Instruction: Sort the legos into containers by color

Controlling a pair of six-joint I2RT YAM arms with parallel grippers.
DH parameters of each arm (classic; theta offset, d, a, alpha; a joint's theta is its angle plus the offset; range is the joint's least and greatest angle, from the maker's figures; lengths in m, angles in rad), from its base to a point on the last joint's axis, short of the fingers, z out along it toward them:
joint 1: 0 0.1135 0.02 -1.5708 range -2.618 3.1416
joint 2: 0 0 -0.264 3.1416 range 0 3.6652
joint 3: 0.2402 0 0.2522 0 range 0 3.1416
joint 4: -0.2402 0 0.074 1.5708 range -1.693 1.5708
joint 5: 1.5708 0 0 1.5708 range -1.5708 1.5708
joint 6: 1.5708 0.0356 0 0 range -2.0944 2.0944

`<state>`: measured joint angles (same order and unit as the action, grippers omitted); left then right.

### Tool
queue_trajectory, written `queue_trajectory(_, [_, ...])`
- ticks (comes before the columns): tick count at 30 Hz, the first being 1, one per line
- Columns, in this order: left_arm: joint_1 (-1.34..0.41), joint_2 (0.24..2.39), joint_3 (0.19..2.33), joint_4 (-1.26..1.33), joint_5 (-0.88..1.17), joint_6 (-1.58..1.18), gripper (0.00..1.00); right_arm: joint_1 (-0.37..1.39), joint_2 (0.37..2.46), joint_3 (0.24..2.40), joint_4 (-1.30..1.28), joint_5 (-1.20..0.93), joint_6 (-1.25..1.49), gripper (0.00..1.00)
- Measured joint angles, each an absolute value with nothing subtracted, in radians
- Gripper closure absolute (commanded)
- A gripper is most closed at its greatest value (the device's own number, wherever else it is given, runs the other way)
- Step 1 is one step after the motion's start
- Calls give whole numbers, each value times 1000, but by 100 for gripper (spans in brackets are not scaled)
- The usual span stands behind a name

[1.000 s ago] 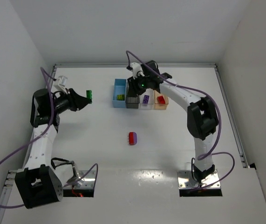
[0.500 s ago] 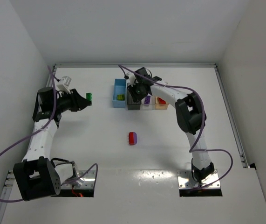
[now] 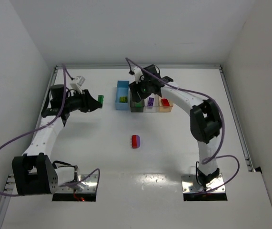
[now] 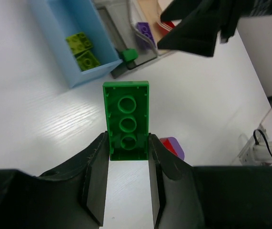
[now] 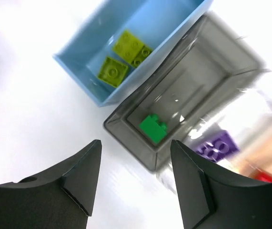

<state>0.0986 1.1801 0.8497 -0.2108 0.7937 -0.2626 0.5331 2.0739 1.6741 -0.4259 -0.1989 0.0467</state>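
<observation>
The grey bin (image 5: 212, 62) has a matching green brick in it and is to the right of my left gripper in the top view. I will carry my brick over the bin, lower it and let go.
My left gripper (image 3: 96, 100) is shut on a dark green brick (image 3: 100, 99), held above the table left of the bins; it also shows in the left wrist view (image 4: 126, 119). The blue bin (image 3: 122, 88) holds two yellow-green bricks (image 5: 113, 71). The smoky grey bin (image 5: 212, 62) holds one dark green brick (image 5: 153, 128). The clear bin (image 3: 149, 108) holds a purple brick (image 5: 216, 145). The pale orange bin (image 3: 165, 109) holds a red brick (image 3: 164, 101). My right gripper (image 5: 136, 176) is open and empty above the near end of the grey bin.
A red brick joined to a purple one (image 3: 135, 141) lies alone on the white table, nearer than the bins; it also shows in the left wrist view (image 4: 173, 146). White walls close the table at the back and on both sides.
My left gripper has swung right toward the bins with the dark green brick in it. The right gripper has stayed over the bins, shifting only slightly.
</observation>
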Motion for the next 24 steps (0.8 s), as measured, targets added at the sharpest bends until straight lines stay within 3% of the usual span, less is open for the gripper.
queue_trajectory(12, [-231,1560,1139,-231,685,-192,97,361,1566,1381,-363,-89,49,38])
queue_trajectory(24, [-389,1932,1463,-224,528,-233,87,234,1519,1192,-427,-154,35,38])
